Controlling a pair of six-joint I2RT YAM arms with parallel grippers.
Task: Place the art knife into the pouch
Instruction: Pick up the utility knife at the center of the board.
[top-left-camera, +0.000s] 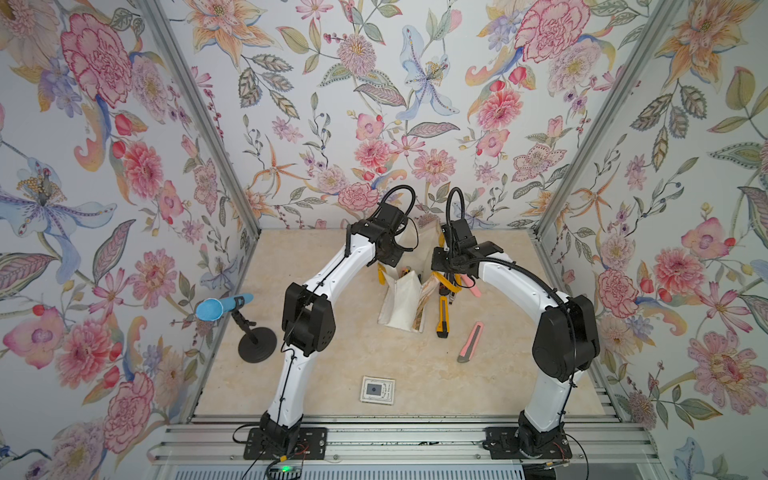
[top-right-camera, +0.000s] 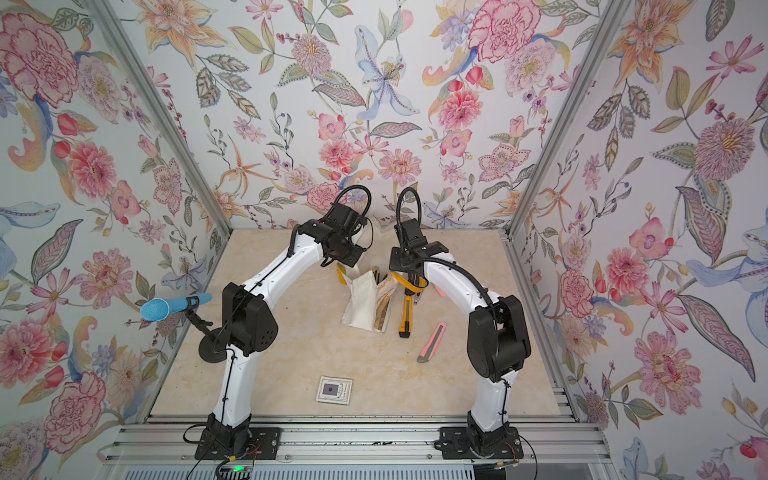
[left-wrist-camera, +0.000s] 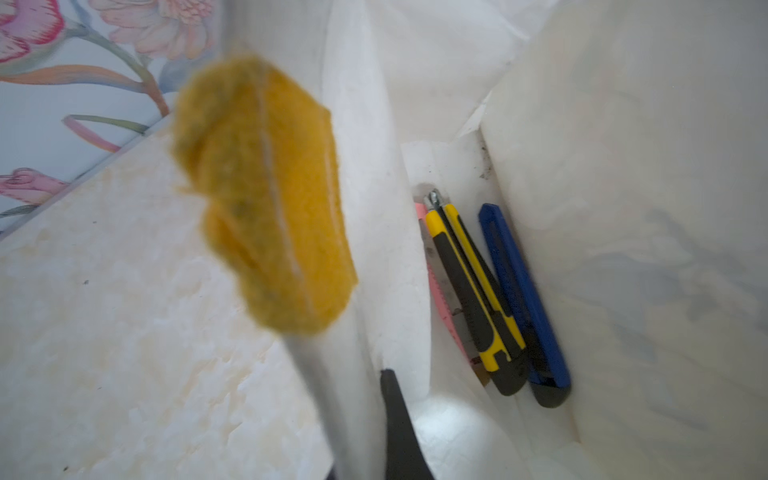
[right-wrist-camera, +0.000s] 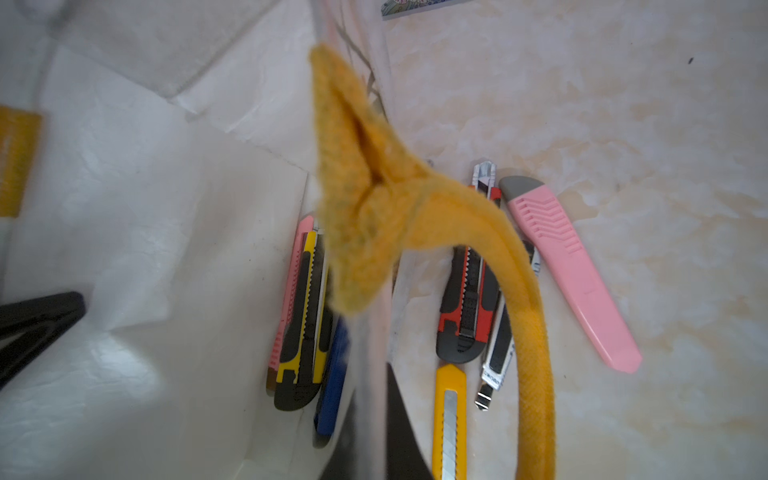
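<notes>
I will next lift the pouch's opposite side (right-wrist-camera: 370, 348) slightly with my right gripper and let go, as the cloth stands between its fingers beside the other yellow handle.
The off-white pouch (top-left-camera: 399, 305) (top-right-camera: 360, 303) stands open mid-table in both top views. My left gripper (left-wrist-camera: 361, 399) is shut on one cloth wall near its yellow handle (left-wrist-camera: 266, 195). My right gripper (right-wrist-camera: 372, 399) is shut on the opposite wall, by the other yellow handle (right-wrist-camera: 415, 216). Inside the pouch lie a yellow-black art knife (left-wrist-camera: 473, 291), a blue one (left-wrist-camera: 523, 299) and a pink one (right-wrist-camera: 286, 299). On the table beside the pouch lie a red-black knife (right-wrist-camera: 467, 299), a yellow knife (top-left-camera: 443, 320) (right-wrist-camera: 449, 419), a silver-black knife (right-wrist-camera: 496, 353) and a pink knife (right-wrist-camera: 569, 266).
Another pink knife (top-left-camera: 471, 343) lies on the table in front of the right arm. A blue microphone on a black stand (top-left-camera: 224, 307) stands at the left edge. A small square card (top-left-camera: 377, 390) lies near the front. Flowered walls close in three sides.
</notes>
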